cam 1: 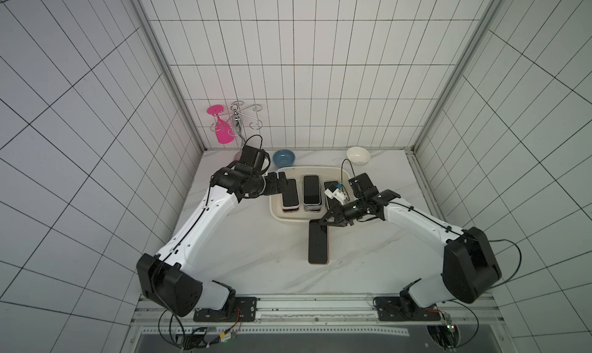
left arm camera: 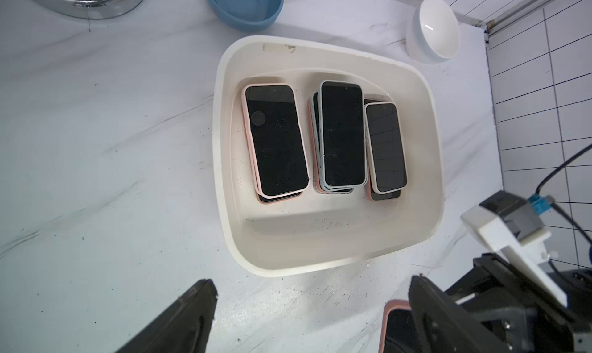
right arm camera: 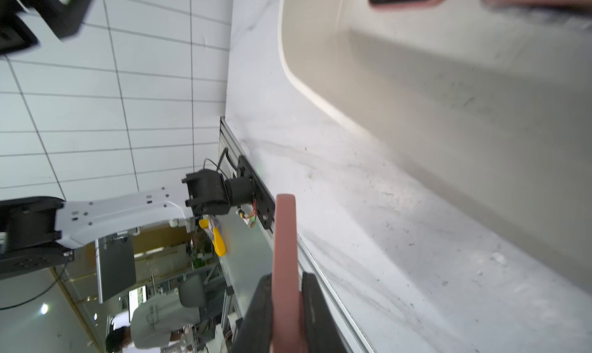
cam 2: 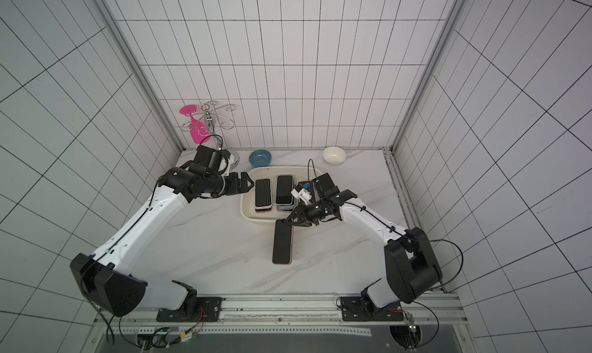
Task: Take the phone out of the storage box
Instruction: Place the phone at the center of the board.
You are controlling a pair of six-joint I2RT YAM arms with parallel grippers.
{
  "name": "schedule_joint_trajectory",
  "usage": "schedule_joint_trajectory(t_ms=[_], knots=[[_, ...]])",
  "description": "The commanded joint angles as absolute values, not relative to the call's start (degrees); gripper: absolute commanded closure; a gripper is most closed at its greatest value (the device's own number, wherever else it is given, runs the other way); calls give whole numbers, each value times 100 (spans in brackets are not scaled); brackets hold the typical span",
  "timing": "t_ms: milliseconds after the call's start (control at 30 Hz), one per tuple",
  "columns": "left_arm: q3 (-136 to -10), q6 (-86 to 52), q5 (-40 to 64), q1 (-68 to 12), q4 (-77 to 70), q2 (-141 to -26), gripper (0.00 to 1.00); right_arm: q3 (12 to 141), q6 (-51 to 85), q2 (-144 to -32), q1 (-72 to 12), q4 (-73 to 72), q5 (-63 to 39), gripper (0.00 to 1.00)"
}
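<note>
My right gripper will next move back and down to the bare tabletop, clear of the box (cam 1: 290,221), to let go of the phone's far end.
The cream-white storage box (cam 1: 290,221) (cam 2: 256,221) (left arm camera: 221,162) sits at the back middle of the table. Three stacks of dark-screened phones lie in it: left (left arm camera: 275,139), middle (left arm camera: 342,133), right (left arm camera: 386,147). My right gripper (cam 1: 324,223) (cam 2: 289,221) (right arm camera: 285,281) is shut on the far end of a pink-cased phone (cam 1: 318,247) (cam 2: 282,247) (right arm camera: 285,239). That phone is outside the box, just in front of its front wall, over the table. My left gripper (cam 1: 282,184) (cam 2: 247,183) (left arm camera: 312,282) stands open and empty at the box's left rim.
A blue bowl (cam 1: 283,158) and a white bowl (cam 1: 358,155) stand behind the box by the back wall. A chrome rack (cam 1: 238,120) with a pink glass (cam 1: 221,130) is at the back left. Tiled walls enclose three sides.
</note>
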State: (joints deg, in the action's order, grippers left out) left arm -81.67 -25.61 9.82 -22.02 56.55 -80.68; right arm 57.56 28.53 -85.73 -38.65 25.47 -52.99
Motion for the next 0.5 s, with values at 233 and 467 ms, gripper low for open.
schedule_joint_trajectory(t_ms=[233, 467], knots=[[-7824, -2674, 750, -2171, 5455, -8039, 2, 5612, 4144, -9508, -4704, 852, -5025, 100], [-7544, -2646, 609, -2143, 5428, -7893, 2, 5666, 4307, -10169, -4886, 480, -4997, 100]])
